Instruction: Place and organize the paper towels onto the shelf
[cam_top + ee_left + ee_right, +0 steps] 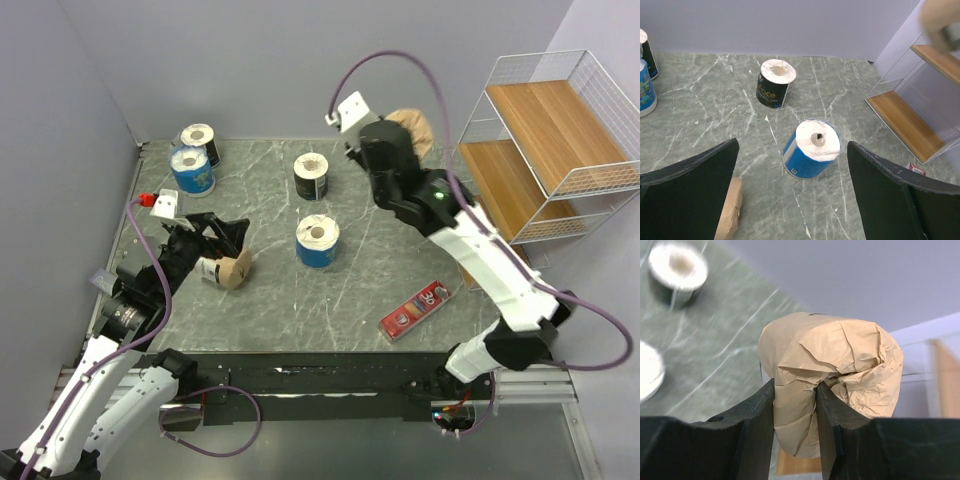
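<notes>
The right gripper needs to rise toward the white wire shelf, then bring the kraft roll down onto the top level's far end (534,107), since the wooden board of that level is bare.
My right gripper (398,140) is shut on a brown kraft roll (416,130), held in the air left of the white wire shelf (560,150). The right wrist view shows the fingers (757,410) pinching the roll's crumpled wrapper (840,355). My left gripper (225,240) is open and empty; a second brown roll (235,268) lies on its side just under and beside its left finger (690,185). A blue roll (812,149) stands ahead of it, a black roll (774,82) farther back. Another blue roll (191,170) and black roll (200,142) stand at the far left.
A flat red box (416,310) lies on the marble table near the front right. The shelf's wooden tiers (910,125) show bare. Grey walls close the back and left. The right arm's cable loops above the table's back right.
</notes>
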You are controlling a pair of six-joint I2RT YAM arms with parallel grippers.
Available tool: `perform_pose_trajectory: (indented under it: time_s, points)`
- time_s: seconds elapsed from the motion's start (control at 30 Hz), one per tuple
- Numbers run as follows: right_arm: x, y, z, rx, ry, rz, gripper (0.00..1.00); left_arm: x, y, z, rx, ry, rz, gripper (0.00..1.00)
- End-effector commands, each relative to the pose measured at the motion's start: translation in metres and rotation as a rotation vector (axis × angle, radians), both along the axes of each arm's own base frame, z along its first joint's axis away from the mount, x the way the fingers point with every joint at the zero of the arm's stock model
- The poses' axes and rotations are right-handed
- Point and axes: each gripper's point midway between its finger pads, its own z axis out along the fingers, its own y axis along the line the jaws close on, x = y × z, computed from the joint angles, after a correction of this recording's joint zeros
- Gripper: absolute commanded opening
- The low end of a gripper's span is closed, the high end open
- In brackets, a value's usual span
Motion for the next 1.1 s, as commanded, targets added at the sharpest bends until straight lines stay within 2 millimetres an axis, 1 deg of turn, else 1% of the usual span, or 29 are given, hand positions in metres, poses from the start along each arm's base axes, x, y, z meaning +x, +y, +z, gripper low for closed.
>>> perform_pose_trajectory:
  time_s: [0.0,0.03,0.07,0.1,0.13,0.17,0.2,0.27,0.3,0.33,0.37,0.4,0.43,0.47,0.5,0.6,0.63,0.67,0.7,0.73,0.77,0.83,0.87,0.93,0.97,1.03,1.07]
  points:
    - [-0.019,-0.057,0.091,-0.060,-0.245,-0.168,0.36,-0.004,0.000,0.026,-0.035,-0.068,-0.005,0.97]
    - [-0.020,-0.064,0.102,-0.132,-0.267,-0.181,0.36,-0.004,0.000,0.026,-0.036,-0.068,-0.007,0.96]
    - [-0.020,-0.068,0.119,-0.107,-0.326,-0.208,0.36,-0.005,0.000,0.026,-0.036,-0.068,-0.007,0.96]
    - [-0.024,-0.074,0.132,-0.111,-0.360,-0.228,0.36,-0.005,0.000,0.026,-0.037,-0.069,-0.007,0.97]
    - [-0.028,-0.083,0.143,-0.170,-0.377,-0.253,0.36,-0.005,0.000,0.027,-0.037,-0.071,-0.008,0.97]
    - [-0.031,-0.089,0.154,-0.164,-0.409,-0.274,0.36,-0.005,0.000,0.026,-0.036,-0.069,-0.010,0.96]
    - [-0.036,-0.095,0.169,-0.128,-0.461,-0.292,0.36,-0.005,0.000,0.027,-0.037,-0.071,-0.010,0.97]
    - [-0.040,-0.106,0.184,-0.158,-0.499,-0.312,0.36,-0.005,0.001,0.027,-0.036,-0.071,-0.004,0.97]
    - [-0.040,-0.117,0.189,-0.163,-0.509,-0.340,0.37,-0.005,0.002,0.027,-0.037,-0.072,-0.002,0.96]
    - [-0.039,-0.122,0.191,-0.162,-0.511,-0.351,0.37,-0.006,0.002,0.027,-0.037,-0.072,-0.002,0.97]
    - [-0.042,-0.129,0.201,-0.138,-0.530,-0.353,0.37,-0.006,0.002,0.029,-0.039,-0.078,-0.002,0.97]
    - [-0.036,-0.138,0.199,-0.152,-0.511,-0.377,0.37,-0.007,0.002,0.029,-0.039,-0.078,-0.002,0.96]
    - [-0.034,-0.140,0.195,-0.149,-0.486,-0.371,0.38,-0.007,0.002,0.029,-0.040,-0.079,-0.002,0.97]
    - [-0.036,-0.146,0.202,-0.131,-0.499,-0.367,0.38,-0.007,0.002,0.029,-0.042,-0.080,-0.004,0.97]
    - [-0.031,-0.154,0.201,-0.139,-0.492,-0.385,0.38,-0.008,0.002,0.029,-0.042,-0.080,-0.004,0.97]
    - [-0.025,-0.168,0.200,-0.137,-0.485,-0.399,0.38,-0.008,0.002,0.030,-0.044,-0.081,-0.007,0.96]
    - [-0.023,-0.180,0.199,-0.127,-0.480,-0.430,0.38,-0.007,0.001,0.028,-0.042,-0.078,-0.010,0.96]
    - [-0.025,-0.185,0.200,-0.121,-0.474,-0.431,0.39,-0.007,0.000,0.028,-0.044,-0.078,-0.013,0.96]
    - [-0.020,-0.186,0.199,-0.119,-0.472,-0.415,0.39,-0.007,0.000,0.027,-0.042,-0.074,-0.015,0.97]
    - [-0.018,-0.194,0.197,-0.112,-0.469,-0.431,0.40,-0.006,-0.002,0.026,-0.040,-0.071,-0.019,0.97]
    - [-0.016,-0.197,0.195,-0.113,-0.466,-0.435,0.40,-0.006,-0.002,0.026,-0.041,-0.069,-0.022,0.97]
    - [-0.009,-0.199,0.189,-0.110,-0.456,-0.425,0.41,-0.005,-0.003,0.026,-0.040,-0.066,-0.022,0.97]
    - [-0.007,-0.208,0.187,-0.114,-0.451,-0.444,0.42,-0.005,-0.003,0.025,-0.038,-0.063,-0.022,0.96]
    - [-0.001,-0.210,0.183,-0.111,-0.442,-0.435,0.42,-0.005,-0.003,0.025,-0.038,-0.063,-0.024,0.97]
    - [0.001,-0.217,0.181,-0.112,-0.439,-0.448,0.42,-0.006,-0.003,0.026,-0.038,-0.067,-0.022,0.96]
    - [0.007,-0.221,0.179,-0.101,-0.435,-0.448,0.42,-0.005,-0.003,0.023,-0.035,-0.063,-0.019,0.97]
    - [0.011,-0.228,0.176,-0.099,-0.429,-0.464,0.42,-0.005,-0.002,0.023,-0.036,-0.064,-0.016,0.96]
